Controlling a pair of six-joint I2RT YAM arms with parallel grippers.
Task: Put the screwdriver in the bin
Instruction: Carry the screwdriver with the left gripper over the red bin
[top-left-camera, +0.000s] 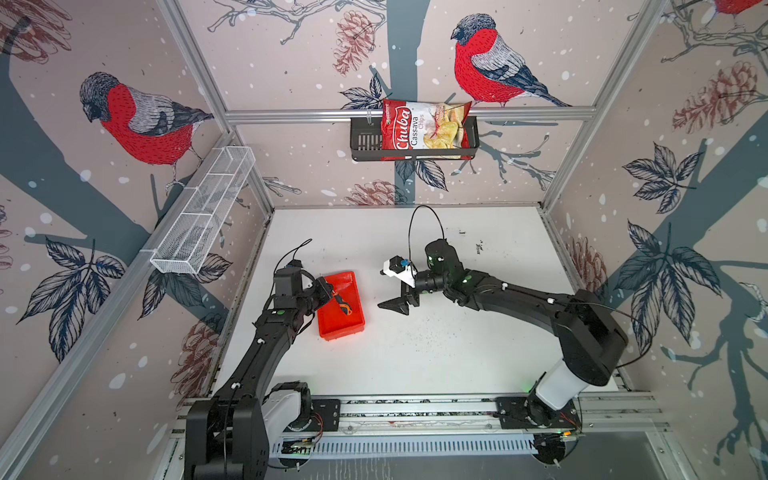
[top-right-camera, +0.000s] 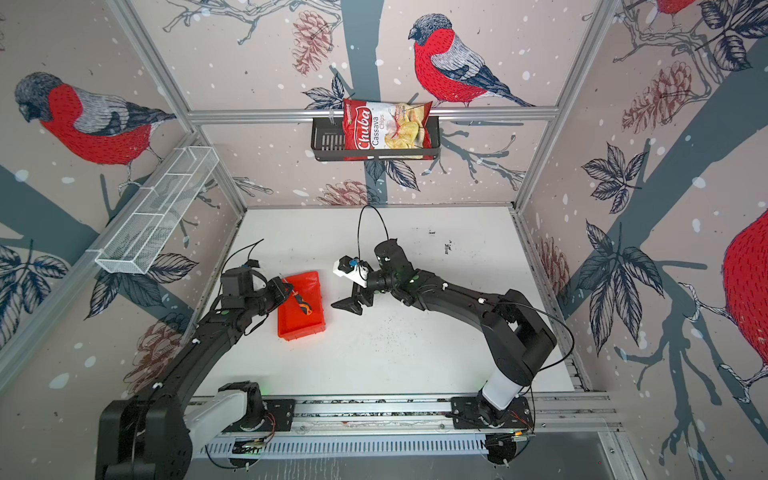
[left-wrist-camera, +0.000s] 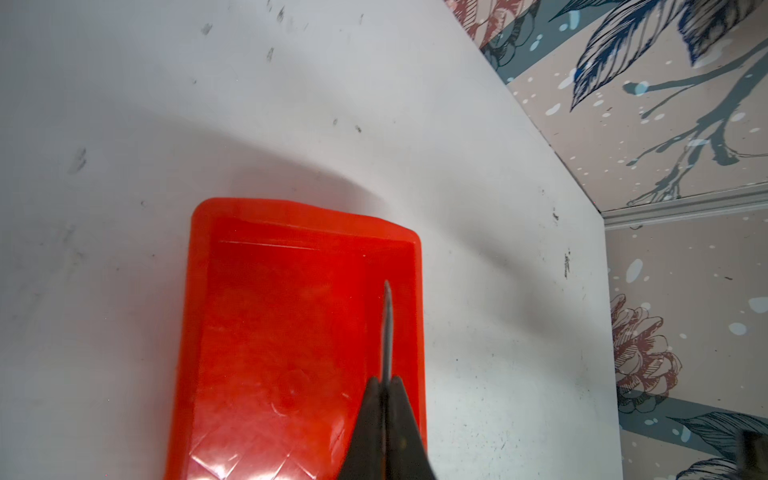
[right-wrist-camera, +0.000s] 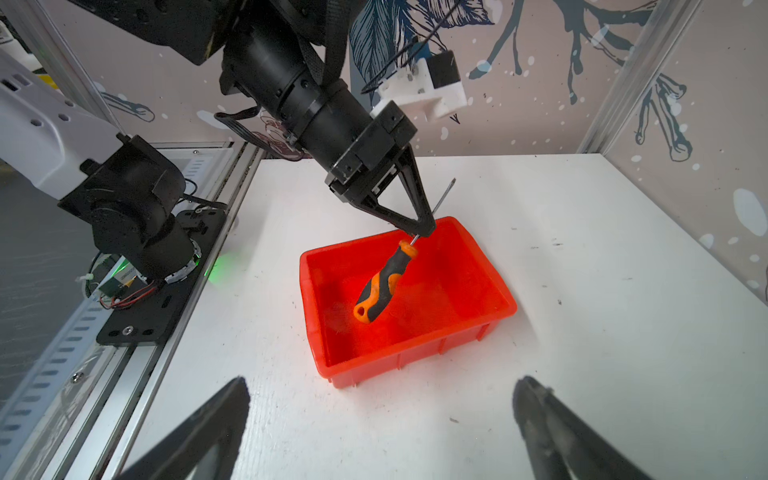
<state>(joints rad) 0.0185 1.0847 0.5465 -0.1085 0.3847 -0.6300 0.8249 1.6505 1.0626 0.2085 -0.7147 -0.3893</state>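
The screwdriver's orange-and-black handle already hangs inside the bin's rim. Next, my left gripper moves down toward the red bin's bottom and releases the screwdriver's thin silver stem.
The red bin (top-left-camera: 338, 326) (top-right-camera: 299, 326) (left-wrist-camera: 270, 332) (right-wrist-camera: 457, 286) sits on the white table, left of the middle. My left gripper (top-left-camera: 332, 293) (top-right-camera: 291, 291) (left-wrist-camera: 386, 380) (right-wrist-camera: 424, 230) is above it, shut on the thin metal shaft of the screwdriver (top-left-camera: 344, 306) (top-right-camera: 304, 306) (left-wrist-camera: 388, 328) (right-wrist-camera: 380, 282). The orange-and-black handle hangs tilted down inside the bin; I cannot tell whether its end touches the floor. My right gripper (top-left-camera: 395, 305) (top-right-camera: 347, 305) (right-wrist-camera: 382, 382) is open and empty, low over the table just right of the bin.
A black slotted basket (top-left-camera: 363, 141) on the back wall holds a bag of chips (top-left-camera: 424, 129). A long white wire basket (top-left-camera: 203, 212) hangs on the left wall. The arms' mounting rail (top-left-camera: 415, 409) runs along the table's front edge.
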